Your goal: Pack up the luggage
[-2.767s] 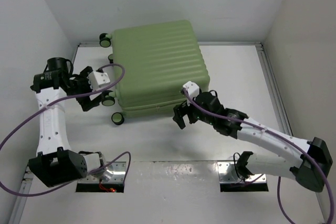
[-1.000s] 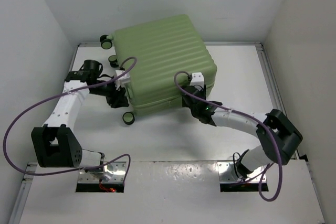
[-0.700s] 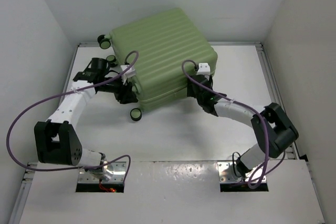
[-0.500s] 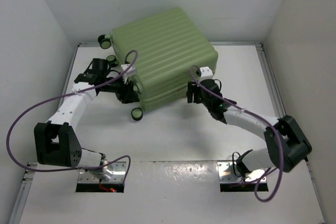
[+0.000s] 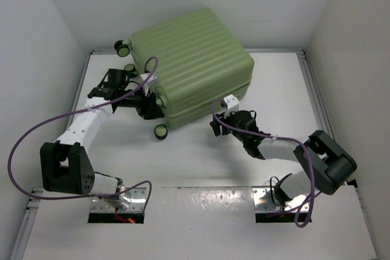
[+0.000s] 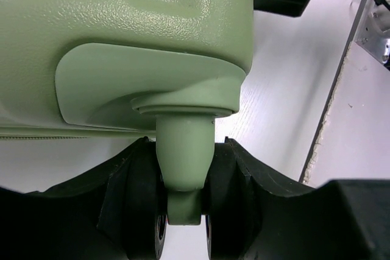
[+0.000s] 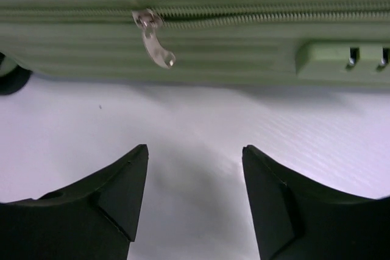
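Observation:
The metal pull (image 7: 158,48) hangs from the zipper beyond my open fingers. My right gripper goes outward and to the left in the top view onto it next.
The luggage (image 5: 189,59) is a large pale-green ribbed suitcase, lying closed and turned at an angle at the back of the table. My left gripper (image 5: 150,105) is at its near-left corner, shut on the green stem of a wheel (image 6: 183,162), with a black finger (image 6: 137,199) on each side. My right gripper (image 5: 217,123) is open and empty just in front of the suitcase's near side. In the right wrist view it (image 7: 195,156) faces the closed zipper with its metal pull (image 7: 155,44) and the combination lock (image 7: 347,59).
Black-and-green wheels stick out at the suitcase's left side (image 5: 122,45) and near corner (image 5: 161,131). White walls close in on the left, back and right. A metal rail (image 5: 317,89) runs along the table's right edge. Mounting plates (image 5: 277,202) sit at the near edge.
The suitcase has turned counter-clockwise with my left gripper on its wheel stem. In the last half second my right gripper has drawn back from the suitcase's near side toward me.

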Controlling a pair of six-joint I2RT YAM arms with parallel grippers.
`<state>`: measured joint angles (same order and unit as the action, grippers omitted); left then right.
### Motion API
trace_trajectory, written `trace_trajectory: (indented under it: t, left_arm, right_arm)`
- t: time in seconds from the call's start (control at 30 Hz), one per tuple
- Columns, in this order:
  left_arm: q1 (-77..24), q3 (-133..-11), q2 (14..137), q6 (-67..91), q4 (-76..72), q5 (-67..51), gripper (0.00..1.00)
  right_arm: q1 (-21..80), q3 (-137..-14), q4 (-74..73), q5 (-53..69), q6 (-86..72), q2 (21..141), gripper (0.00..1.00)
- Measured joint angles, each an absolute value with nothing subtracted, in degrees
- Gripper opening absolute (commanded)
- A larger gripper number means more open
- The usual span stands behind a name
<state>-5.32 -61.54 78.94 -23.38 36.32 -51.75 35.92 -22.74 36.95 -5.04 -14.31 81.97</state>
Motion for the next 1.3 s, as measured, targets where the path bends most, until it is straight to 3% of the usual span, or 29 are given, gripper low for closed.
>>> trace_trajectory:
  t: [0.6, 0.73, 0.83, 0.93, 1.03, 1.07, 1.13, 1.3]
  left_arm:
    - [-5.3, -60.2, 78.9, -21.7, 33.6, -52.8, 0.00]
    - [-5.4, -60.2, 78.9, -21.7, 33.5, -52.8, 0.00]
    - [-5.4, -60.2, 78.9, -21.7, 33.4, -52.8, 0.00]
    - [-5.6, -60.0, 78.9, -21.7, 32.8, -52.7, 0.00]
    - [-5.6, -59.9, 78.9, -21.6, 32.3, -52.8, 0.00]
    - [-5.6, -59.8, 78.9, -21.6, 32.2, -52.8, 0.00]
    - [-5.6, -59.7, 78.9, -21.5, 32.1, -52.8, 0.00]
    - [-5.7, -59.1, 78.7, -21.3, 31.0, -52.9, 0.00]
  right_arm:
    - [36.6, -28.1, 51.0, -7.4, -14.6, 90.9, 0.65]
    - [37.3, -29.7, 50.9, -8.4, -14.6, 92.4, 0.54]
    - [37.4, -31.2, 50.3, -9.6, -14.7, 93.5, 0.39]
    - [37.9, -31.7, 50.0, -10.2, -15.0, 94.0, 0.32]
    - [38.0, -31.9, 50.1, -10.3, -14.8, 94.4, 0.17]
    - [38.0, -31.9, 50.1, -10.2, -14.7, 94.5, 0.07]
    - [38.0, -31.9, 49.9, -10.1, -14.3, 94.7, 0.00]
    - [38.0, -31.9, 50.0, -9.9, -13.1, 94.7, 0.00]
